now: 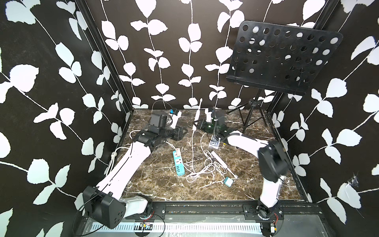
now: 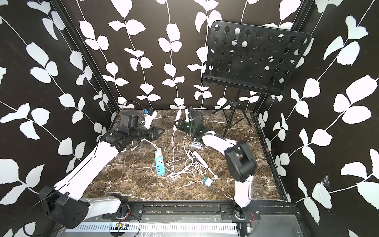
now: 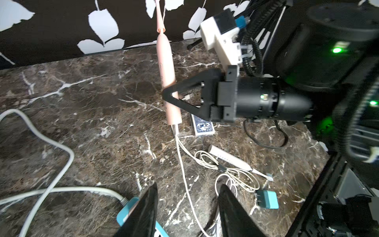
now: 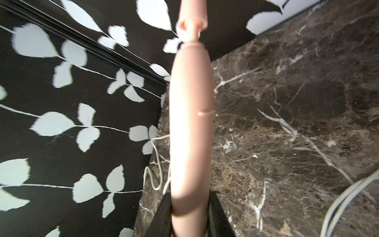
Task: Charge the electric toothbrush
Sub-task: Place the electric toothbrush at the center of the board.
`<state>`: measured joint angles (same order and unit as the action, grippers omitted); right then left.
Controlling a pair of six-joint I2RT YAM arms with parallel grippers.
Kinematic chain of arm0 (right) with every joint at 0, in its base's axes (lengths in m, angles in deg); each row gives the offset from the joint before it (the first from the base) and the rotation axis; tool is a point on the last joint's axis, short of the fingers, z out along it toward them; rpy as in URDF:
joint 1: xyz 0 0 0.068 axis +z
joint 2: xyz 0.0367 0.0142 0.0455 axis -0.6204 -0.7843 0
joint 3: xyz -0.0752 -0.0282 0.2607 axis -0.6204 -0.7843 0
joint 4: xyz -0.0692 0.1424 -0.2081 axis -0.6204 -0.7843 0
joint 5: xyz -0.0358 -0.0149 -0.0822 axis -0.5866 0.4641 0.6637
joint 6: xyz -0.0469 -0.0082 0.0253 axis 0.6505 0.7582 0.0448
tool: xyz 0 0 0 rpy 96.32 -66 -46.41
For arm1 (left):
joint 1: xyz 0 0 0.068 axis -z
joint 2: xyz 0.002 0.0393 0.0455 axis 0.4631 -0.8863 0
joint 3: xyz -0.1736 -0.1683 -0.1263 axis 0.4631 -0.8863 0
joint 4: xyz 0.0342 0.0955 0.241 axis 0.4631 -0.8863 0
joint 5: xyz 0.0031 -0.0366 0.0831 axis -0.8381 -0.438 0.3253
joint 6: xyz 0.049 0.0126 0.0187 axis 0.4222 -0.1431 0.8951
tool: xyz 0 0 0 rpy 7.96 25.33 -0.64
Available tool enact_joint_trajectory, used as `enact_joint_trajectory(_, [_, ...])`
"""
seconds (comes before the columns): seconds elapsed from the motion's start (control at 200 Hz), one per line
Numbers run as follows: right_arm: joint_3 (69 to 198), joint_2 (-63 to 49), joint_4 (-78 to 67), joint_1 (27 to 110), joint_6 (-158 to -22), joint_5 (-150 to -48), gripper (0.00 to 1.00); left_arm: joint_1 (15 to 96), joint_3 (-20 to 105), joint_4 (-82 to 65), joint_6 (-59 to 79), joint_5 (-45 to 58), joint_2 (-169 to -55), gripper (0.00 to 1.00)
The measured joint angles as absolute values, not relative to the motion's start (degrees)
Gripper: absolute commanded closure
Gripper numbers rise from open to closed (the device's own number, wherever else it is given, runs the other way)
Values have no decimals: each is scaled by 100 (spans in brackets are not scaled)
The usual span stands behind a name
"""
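My right gripper should lower next, tilt the pink toothbrush (image 1: 198, 113) flat onto the bare marble below and release it, since its bottom end already holds the charging cable.
My right gripper (image 1: 198, 123) (image 4: 189, 197) is shut on the lower body of the pink electric toothbrush (image 1: 198, 113) (image 2: 178, 115) (image 3: 167, 82) (image 4: 190, 123), holding it upright above the marble table near the back wall. A white charging cable (image 1: 193, 147) (image 3: 181, 156) is plugged into the toothbrush's bottom end and trails down to the table. To the left of the toothbrush, my left gripper (image 1: 183, 131) (image 2: 161, 131) (image 3: 188, 185) is open and holds nothing. The cable hangs just beyond its fingers, apart from them. A teal power strip (image 1: 178, 164) (image 2: 159, 166) (image 3: 126, 210) lies mid-table.
A white toothbrush (image 1: 222, 162) (image 3: 231, 158) lies among coiled white cables. A teal wall adapter (image 1: 228, 181) (image 3: 266, 199) and a blue card deck (image 1: 214, 143) (image 3: 202, 127) lie nearby. A black music stand (image 1: 283, 57) stands at the back right. A thick grey cord (image 3: 61, 147) feeds the strip.
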<state>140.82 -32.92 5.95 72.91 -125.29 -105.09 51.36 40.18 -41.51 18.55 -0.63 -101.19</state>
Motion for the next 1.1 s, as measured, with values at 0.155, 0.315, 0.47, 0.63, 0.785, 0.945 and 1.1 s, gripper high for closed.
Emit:
enact_joint_trajectory(0.155, [15024,-4193,44,7283,-12374,-10389,100,5099,3985,-4199,1897,90,-10195,50])
enact_joint_trajectory(0.315, [15509,-4785,-327,7280,-12389,-10555,100,4968,3915,-4215,1940,280,-10259,49])
enact_joint_trajectory(0.47, [15566,-5069,-758,7256,-12413,-10564,100,4893,3860,-4202,1940,409,-10407,48])
enact_joint_trajectory(0.63, [15596,-5209,-998,7217,-12481,-10616,100,4891,3797,-4156,1927,444,-10554,47])
enact_joint_trajectory(0.785, [15736,-5316,-1309,7167,-12547,-10631,87,4891,3795,-4121,1894,459,-10626,43])
enact_joint_trajectory(0.945, [15824,-5369,-1569,7119,-12590,-10675,70,4891,3795,-4114,1881,487,-10626,38])
enact_joint_trajectory(1.1, [15896,-5323,-1816,7106,-12440,-10671,57,4891,3795,-4114,1890,500,-10626,35])
